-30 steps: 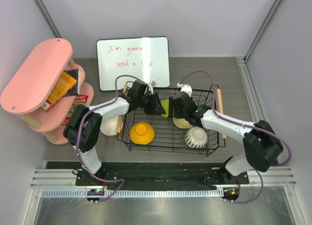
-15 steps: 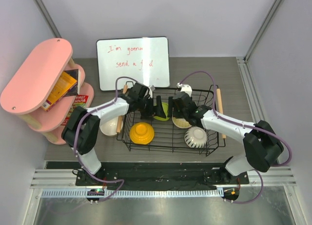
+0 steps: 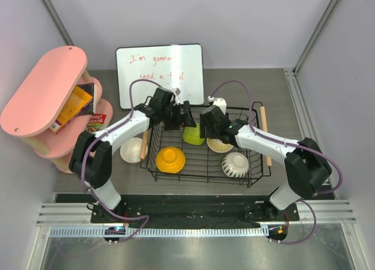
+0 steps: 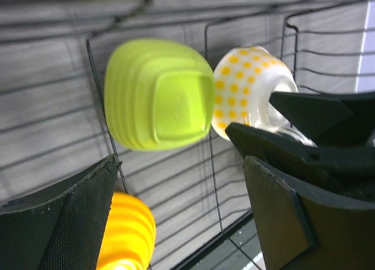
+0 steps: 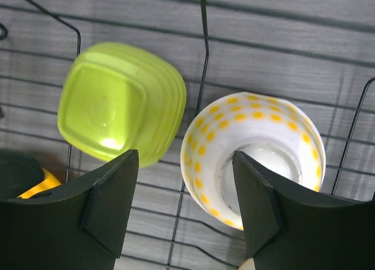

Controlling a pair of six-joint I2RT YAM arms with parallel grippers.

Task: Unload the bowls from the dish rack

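I need to lower my left gripper and ease it sideways onto the lime bowl point(image 4: 158, 94), which is below its fingers and to their right in the top view.
The black wire dish rack point(image 3: 199, 166) holds several upturned bowls: orange-yellow point(image 3: 170, 159), lime green point(image 3: 193, 135), white with yellow dots point(image 3: 220, 144) and ribbed white point(image 3: 235, 164). A cream-white bowl point(image 3: 130, 150) sits on the table left of the rack. My left gripper point(image 3: 187, 116) hovers open over the rack's far side, above the lime bowl point(image 4: 158, 94), with nothing between its fingers point(image 4: 64, 223). My right gripper point(image 3: 205, 127) is open just above the dotted bowl point(image 5: 252, 153), one finger point(image 5: 105, 205) near the lime bowl point(image 5: 120, 103), gripping neither.
A whiteboard point(image 3: 159, 74) leans behind the rack. A pink oval shelf point(image 3: 44, 91) with books stands at the far left. Wooden rod handles point(image 3: 265, 135) run along the rack's two short sides. Both grippers crowd together over the rack's far middle.
My left gripper has opened, let go of the lime green bowl and drawn back toward the whiteboard. The bowl now lies upturned in the rack. My right gripper shifted slightly left.
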